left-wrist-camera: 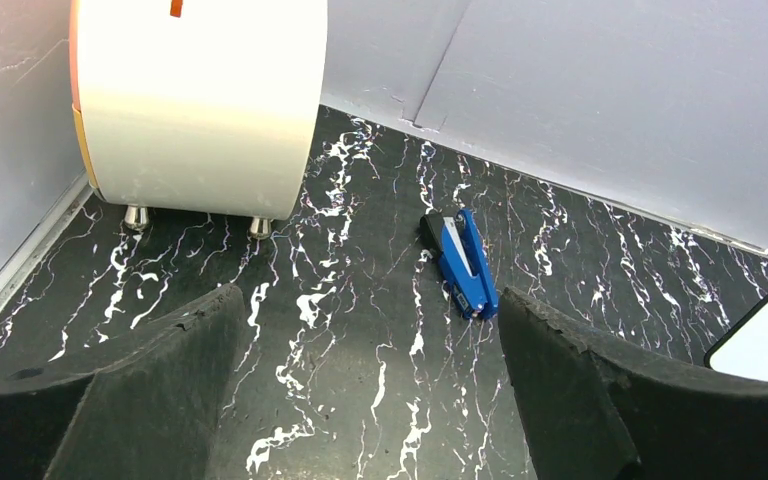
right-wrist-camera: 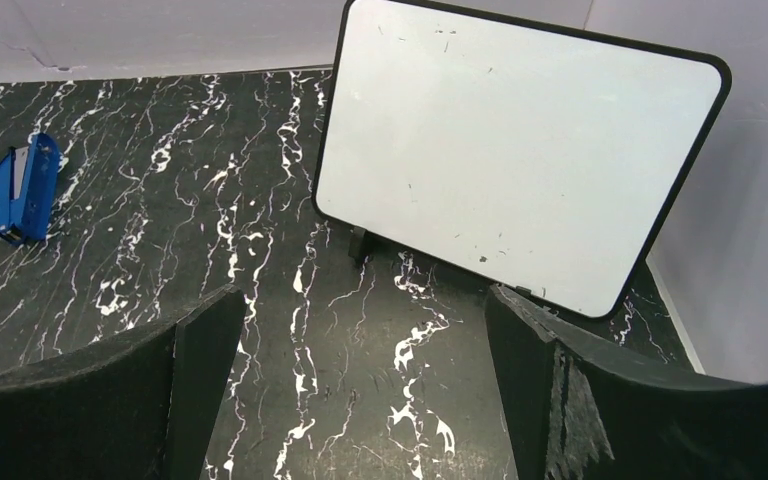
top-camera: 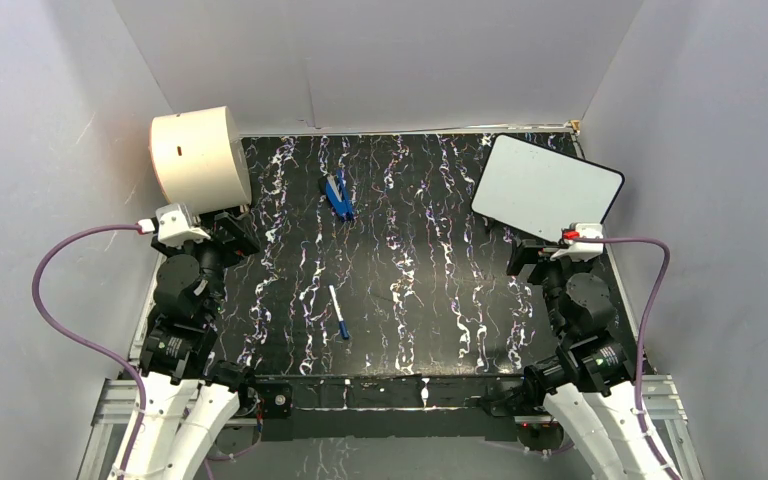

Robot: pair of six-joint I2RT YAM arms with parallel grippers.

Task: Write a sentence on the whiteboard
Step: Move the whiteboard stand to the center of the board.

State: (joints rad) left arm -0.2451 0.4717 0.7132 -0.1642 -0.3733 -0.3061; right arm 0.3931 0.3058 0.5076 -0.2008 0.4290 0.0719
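Observation:
The whiteboard's foot nearest the stapler (right-wrist-camera: pixel 359 246) juts out below the whiteboard's edge. My right gripper will move outward and to the left in the top view, and down onto that foot.
The whiteboard (top-camera: pixel 545 186) stands propped at the back right of the table; it also shows in the right wrist view (right-wrist-camera: pixel 515 150). Its face is blank apart from small specks; no blue sentence shows on it. A marker pen (top-camera: pixel 339 312) with a blue cap lies on the marbled table near the front middle, apart from both grippers. My left gripper (top-camera: pixel 232 232) is open and empty at the left, in front of the drum. My right gripper (top-camera: pixel 522 256) is open and empty just in front of the whiteboard's lower edge.
A cream cylindrical drum (top-camera: pixel 198 155) stands on small feet at the back left, also in the left wrist view (left-wrist-camera: pixel 200 100). A blue stapler (top-camera: pixel 338 194) lies at the back middle, seen too in both wrist views (left-wrist-camera: pixel 465 262) (right-wrist-camera: pixel 22 187). Grey walls enclose the table.

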